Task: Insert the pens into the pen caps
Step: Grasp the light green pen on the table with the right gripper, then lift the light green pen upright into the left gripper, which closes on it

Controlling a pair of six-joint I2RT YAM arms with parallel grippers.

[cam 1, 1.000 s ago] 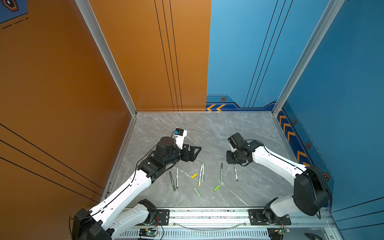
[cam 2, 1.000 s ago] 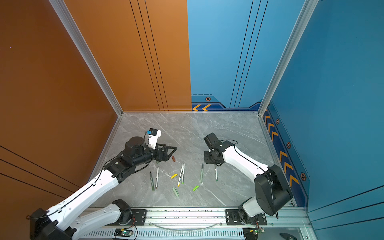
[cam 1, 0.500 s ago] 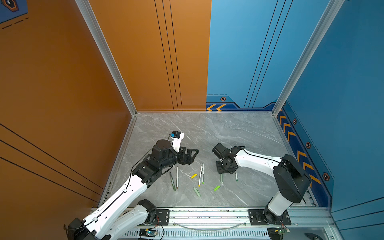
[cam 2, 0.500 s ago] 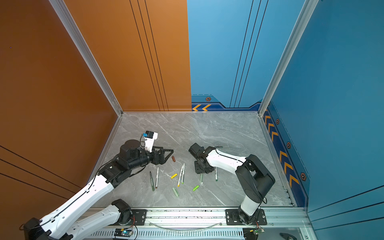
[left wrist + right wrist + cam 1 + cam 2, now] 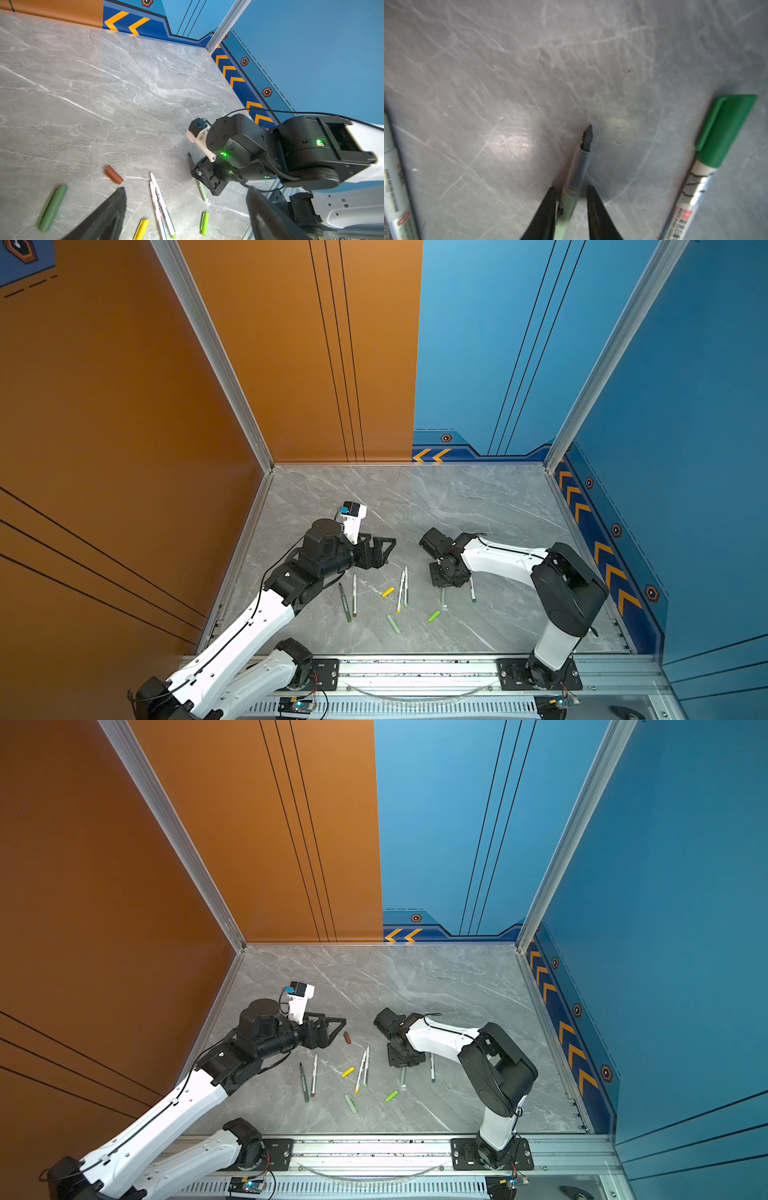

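My left gripper moves over next toward the rear of the pale sage pen's body (image 5: 444,597) (image 5: 202,191) and closes there. The pen's rear sticks out across from it, from under my right gripper.
A pale sage pen (image 5: 569,199) lies uncapped on the table, also seen in a top view (image 5: 443,596). My right gripper (image 5: 571,191) is down over it. One jaw stands on each side of the barrel with a narrow gap, and it is closing. My left gripper (image 5: 187,214) hovers wide open and empty above the table (image 5: 457,506), beside a brown cap (image 5: 113,174) and a green cap (image 5: 53,207). Yellow (image 5: 387,592), lime (image 5: 433,616) and pale green (image 5: 394,623) caps lie near the front. Two white pens (image 5: 402,589) lie side by side between the arms.
A white pen wearing a green cap (image 5: 724,133) lies just right of my right gripper (image 5: 444,580). A dark olive pen (image 5: 344,601) and a white pen (image 5: 354,595) lie under the left arm. Walls enclose the table on three sides.
My right arm has swung left and come down over the pale sage pen, its jaws narrowing around it. The left gripper has drifted slightly toward the front, still open.
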